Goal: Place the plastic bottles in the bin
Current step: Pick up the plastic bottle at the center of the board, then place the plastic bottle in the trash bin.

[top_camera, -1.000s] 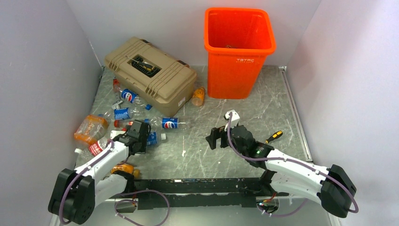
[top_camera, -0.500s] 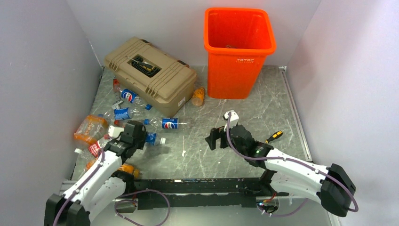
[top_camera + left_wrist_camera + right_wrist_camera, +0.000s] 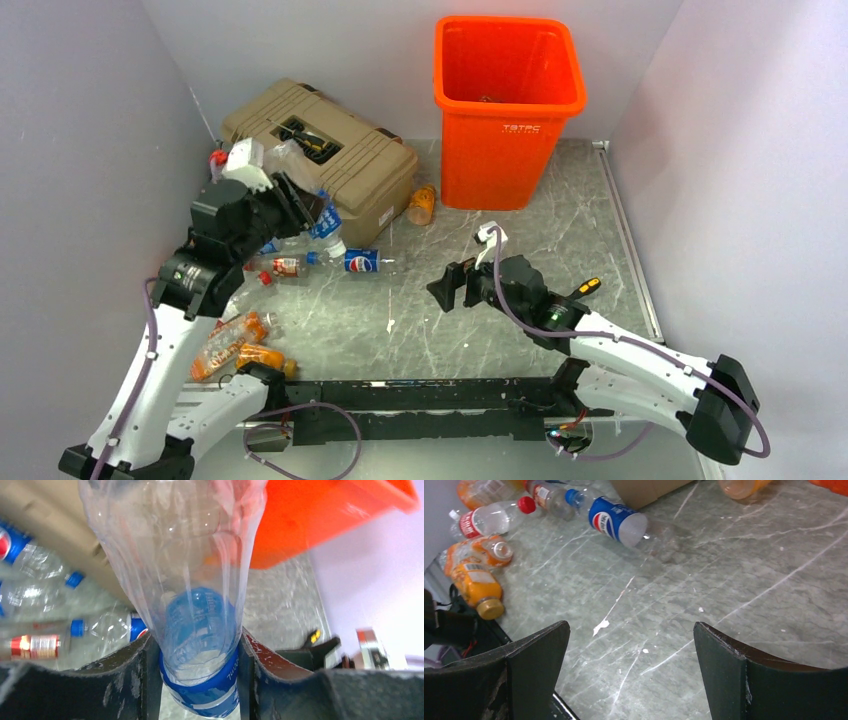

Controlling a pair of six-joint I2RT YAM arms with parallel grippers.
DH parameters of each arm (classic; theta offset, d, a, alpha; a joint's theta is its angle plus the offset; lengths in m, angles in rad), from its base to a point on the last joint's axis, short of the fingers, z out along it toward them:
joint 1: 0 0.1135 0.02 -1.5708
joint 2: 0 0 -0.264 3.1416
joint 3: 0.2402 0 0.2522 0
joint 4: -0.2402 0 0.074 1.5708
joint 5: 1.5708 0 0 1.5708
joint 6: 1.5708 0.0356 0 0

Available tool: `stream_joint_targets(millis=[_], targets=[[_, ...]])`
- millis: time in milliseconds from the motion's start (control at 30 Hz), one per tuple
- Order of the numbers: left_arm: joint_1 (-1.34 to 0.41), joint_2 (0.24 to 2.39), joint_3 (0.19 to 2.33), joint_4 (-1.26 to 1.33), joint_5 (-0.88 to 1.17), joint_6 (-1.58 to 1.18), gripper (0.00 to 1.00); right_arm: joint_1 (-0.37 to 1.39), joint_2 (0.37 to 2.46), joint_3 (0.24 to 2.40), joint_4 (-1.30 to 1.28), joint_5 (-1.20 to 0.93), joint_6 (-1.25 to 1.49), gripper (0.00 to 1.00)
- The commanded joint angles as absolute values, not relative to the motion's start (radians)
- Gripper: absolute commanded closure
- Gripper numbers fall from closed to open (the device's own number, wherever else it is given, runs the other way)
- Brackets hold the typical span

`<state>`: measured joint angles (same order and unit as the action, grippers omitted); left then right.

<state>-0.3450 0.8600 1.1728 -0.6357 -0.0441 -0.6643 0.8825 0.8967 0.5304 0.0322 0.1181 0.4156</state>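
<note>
My right gripper goes to the left in the top view next and closes on the held bottle's end with the cap [image 3: 335, 246]. That end sticks out uncovered.
My left gripper [image 3: 310, 212] is raised above the table's left side, in front of the toolbox, and is shut on a clear plastic bottle with a blue label [image 3: 326, 224]. In the left wrist view that bottle [image 3: 200, 630] is pinched between both fingers [image 3: 200, 680], with the orange bin [image 3: 325, 520] beyond it. The bin [image 3: 508, 110] stands at the back centre-right. My right gripper [image 3: 450, 290] hovers low over mid-table, open and empty [image 3: 631, 665]. A Pepsi bottle [image 3: 362, 261] [image 3: 616, 520] lies on the table between the arms.
A tan toolbox [image 3: 350, 160] sits at the back left. A red-label bottle [image 3: 285, 266] lies left of the Pepsi one. Orange bottles [image 3: 235, 340] rest near the left arm's base, and another orange bottle [image 3: 422, 205] lies beside the bin. A screwdriver [image 3: 585, 288] lies right.
My left gripper shut on the blue-label bottle on the table, then rose up and back with it towards the toolbox. The right gripper shifted slightly left and stayed open.
</note>
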Motion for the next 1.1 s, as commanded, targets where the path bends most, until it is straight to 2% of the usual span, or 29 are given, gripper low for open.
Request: stream_joint_targets(millis=[0,100,200,533,833,1067], targets=[[-0.341,0.935,1.303,-0.617,0.306,-0.284,0.65,0.888,0.872,0.568,0.096,0.025,0.420,0.00],[-0.388,0.960,1.340,-0.581,0.360,-0.214,0.71,0.888,0.878,0.561,0.125,0.005,0.437,0.00],[-0.400,0.944,1.277,-0.466,0.411,-0.198,0.77,0.888,0.893,0.555,0.174,-0.052,0.474,0.00],[-0.408,0.768,0.909,-0.125,0.403,-0.198,0.67,0.888,0.959,0.655,0.092,-0.035,0.432,0.00],[-0.408,0.713,0.810,-0.051,0.444,-0.223,0.67,0.895,1.013,0.670,0.142,-0.093,0.386,0.02],[-0.408,0.692,0.790,-0.018,0.473,-0.237,0.67,0.915,0.964,0.644,0.260,-0.101,0.351,0.04]])
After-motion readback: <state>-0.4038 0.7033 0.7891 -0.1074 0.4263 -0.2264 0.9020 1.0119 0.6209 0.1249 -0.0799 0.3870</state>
